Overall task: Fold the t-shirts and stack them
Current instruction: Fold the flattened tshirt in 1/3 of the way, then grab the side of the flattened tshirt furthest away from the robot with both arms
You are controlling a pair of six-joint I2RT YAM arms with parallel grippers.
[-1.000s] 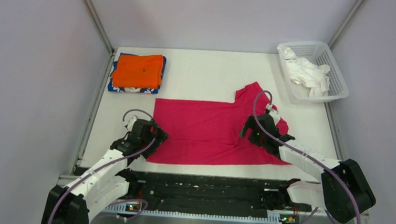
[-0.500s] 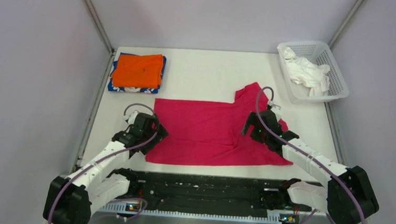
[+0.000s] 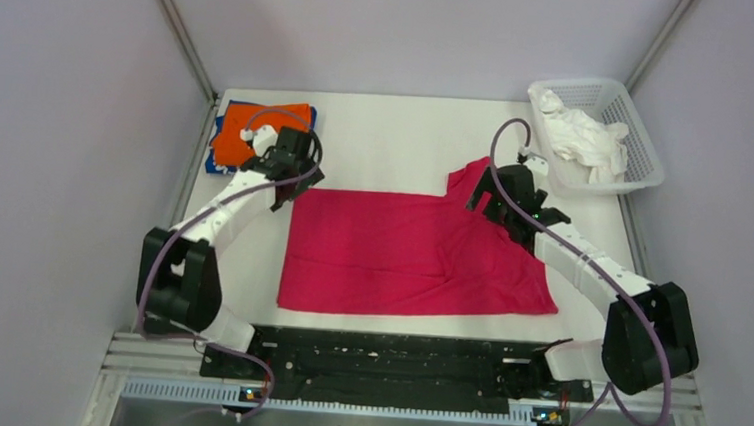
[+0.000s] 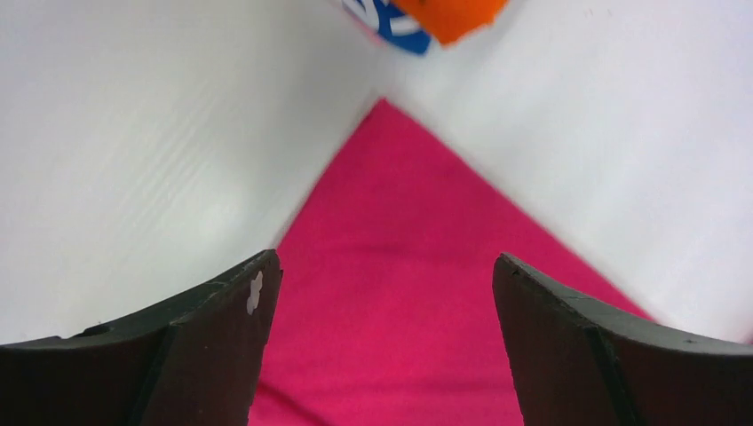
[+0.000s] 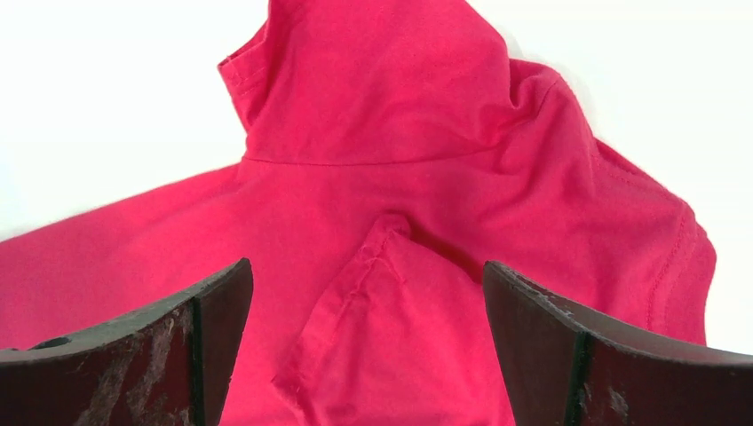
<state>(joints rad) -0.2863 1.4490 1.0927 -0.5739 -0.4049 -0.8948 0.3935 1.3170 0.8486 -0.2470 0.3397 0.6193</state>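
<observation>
My left gripper will next move down onto the magenta-red t-shirt's corner [image 3: 300,194] [image 4: 382,114] nearest the orange one and close there, as that corner lies flat beyond its open fingers.
The magenta-red t-shirt [image 3: 400,260] lies spread flat mid-table, with one sleeve [image 3: 476,178] sticking out at its far right. My left gripper [image 3: 291,185] is open and empty above the shirt's far left corner [image 4: 391,177]. My right gripper [image 3: 492,199] is open and empty above the rumpled sleeve area [image 5: 391,302], where a folded flap lies between the fingers. The orange t-shirt [image 3: 258,130] lies folded on the blue one [image 3: 218,165] at the far left. Both also show at the top of the left wrist view: the orange one [image 4: 453,13] and the blue one [image 4: 391,22].
A white mesh basket [image 3: 646,157] holding crumpled white cloth [image 3: 584,137] stands at the far right corner. Metal frame posts and grey walls border the white table [image 3: 388,139]. A black rail [image 3: 383,359] runs along the near edge.
The left arm has swung from the shirt's near half to the far left corner, the right just a little back towards the sleeve. The shirt's near left corner now lies flat.
</observation>
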